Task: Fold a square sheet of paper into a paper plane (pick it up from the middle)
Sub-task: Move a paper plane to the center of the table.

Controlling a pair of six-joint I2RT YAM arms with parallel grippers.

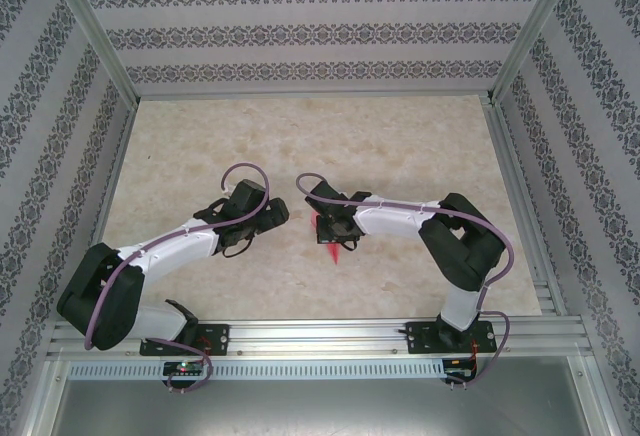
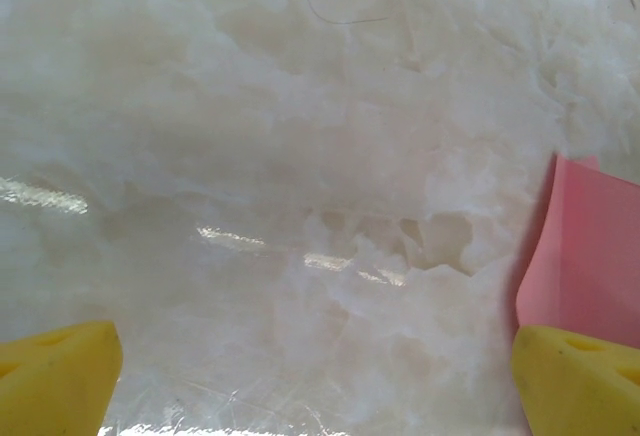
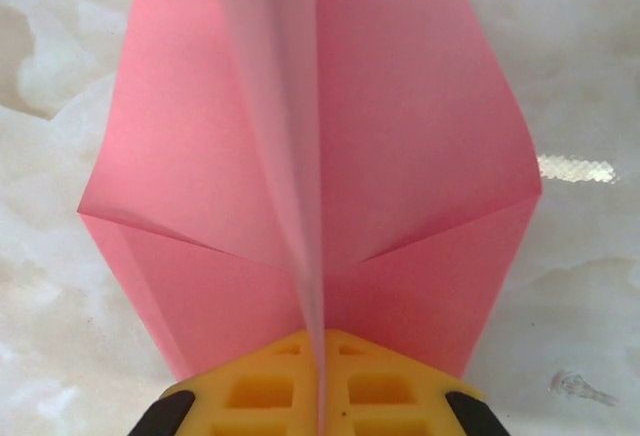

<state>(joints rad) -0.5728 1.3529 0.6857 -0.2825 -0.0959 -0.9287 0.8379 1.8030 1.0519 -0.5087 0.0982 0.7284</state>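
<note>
The paper plane will next go outward over the table, held by its fold in my right gripper. It will be released on the bare table, since that part of the table is empty.
The salmon-pink paper plane (image 3: pixel 400 136) lies on the marble-look table with its wings spread flat and its centre crease standing up as a thin ridge. My right gripper (image 3: pixel 322 376) is shut on that ridge, its yellow fingers (image 3: pixel 260 391) pressed together on either side. In the top view the paper plane (image 1: pixel 331 239) shows as a small pink patch under the right gripper (image 1: pixel 336 226) at mid-table. My left gripper (image 1: pixel 268 214) stands just to the left of it, apart from the paper. Its yellow fingertips (image 2: pixel 55 376) are wide open over bare table, and an edge of the paper plane (image 2: pixel 590 256) lies by the right one.
The table (image 1: pixel 300 136) is pale and glossy. Patterned walls (image 1: pixel 300 31) with aluminium posts close it in at the back and both sides. An aluminium rail (image 1: pixel 320 336) carrying both arm bases runs along the near edge.
</note>
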